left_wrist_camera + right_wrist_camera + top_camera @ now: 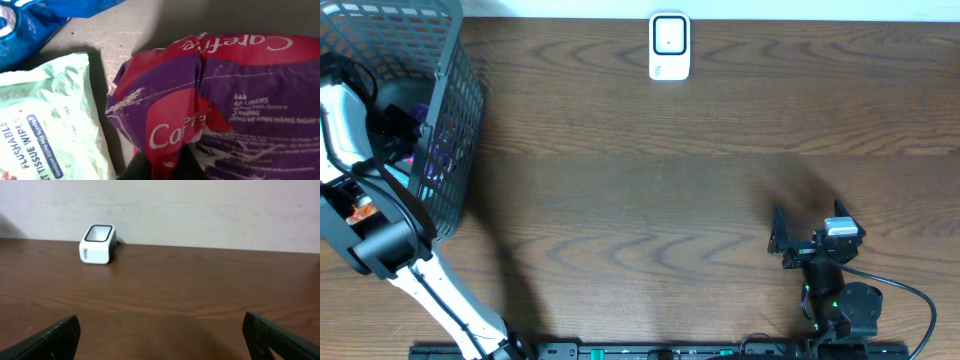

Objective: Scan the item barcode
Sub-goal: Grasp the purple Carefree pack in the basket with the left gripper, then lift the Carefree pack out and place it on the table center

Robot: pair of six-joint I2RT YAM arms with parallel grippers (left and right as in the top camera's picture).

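The part of the wood near the scanner is empty. My left gripper should next lift over the side of the basket, then go down and release the pack on that part of the wood.
Inside the grey mesh basket (455, 120), my left gripper (167, 164) is shut on a fold of a purple and red Carefree liner pack (235, 100); the film bunches up between the two dark fingers (141, 169). No barcode shows on the pack from here. The white scanner (669, 46) stands at the far middle edge of the table and also shows in the right wrist view, scanner (97, 244). My right gripper (165, 340) hovers open over bare wood at the front right, nothing between its fingers.
A pale green pack of flushable tissue wipes (45, 130) lies to the left of the liner pack, and a blue pack (25, 25) sits behind it. The basket's walls surround my left arm (380, 240). A wall runs behind the scanner.
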